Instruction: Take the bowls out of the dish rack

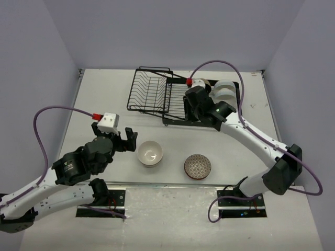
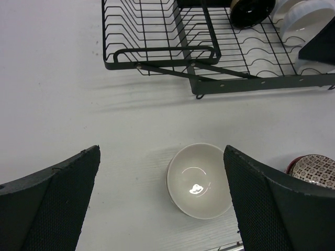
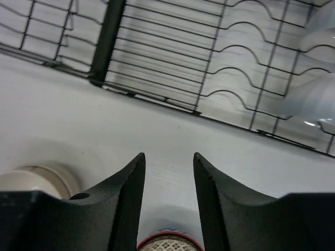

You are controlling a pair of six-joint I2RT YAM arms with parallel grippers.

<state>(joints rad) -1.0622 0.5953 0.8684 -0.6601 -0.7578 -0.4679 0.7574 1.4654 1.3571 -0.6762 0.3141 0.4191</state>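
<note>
The left gripper should next swing outward and to the right in the top view, onto the beige bowl's rim, since the beige bowl still stands in the rack (image 1: 157, 97).
The black wire dish rack (image 1: 157, 97) stands at the back of the table. A beige bowl with a black inside (image 1: 200, 83) and white bowls (image 1: 225, 91) stand on edge at its right end. A white bowl (image 1: 150, 153) and a brown net-patterned bowl (image 1: 197, 166) sit upright on the table in front. My left gripper (image 1: 115, 133) is wide open and empty, left of the white bowl (image 2: 200, 180), which lies ahead between its fingers (image 2: 277, 204). My right gripper (image 1: 189, 107) hangs open and empty over the rack's front edge (image 3: 168, 155).
The rack's raised basket (image 2: 157, 31) holds nothing. In the right wrist view the patterned bowl (image 3: 170, 244) is at the bottom edge and the white bowl (image 3: 36, 180) at the lower left. A metal strip (image 1: 172, 184) runs along the near edge.
</note>
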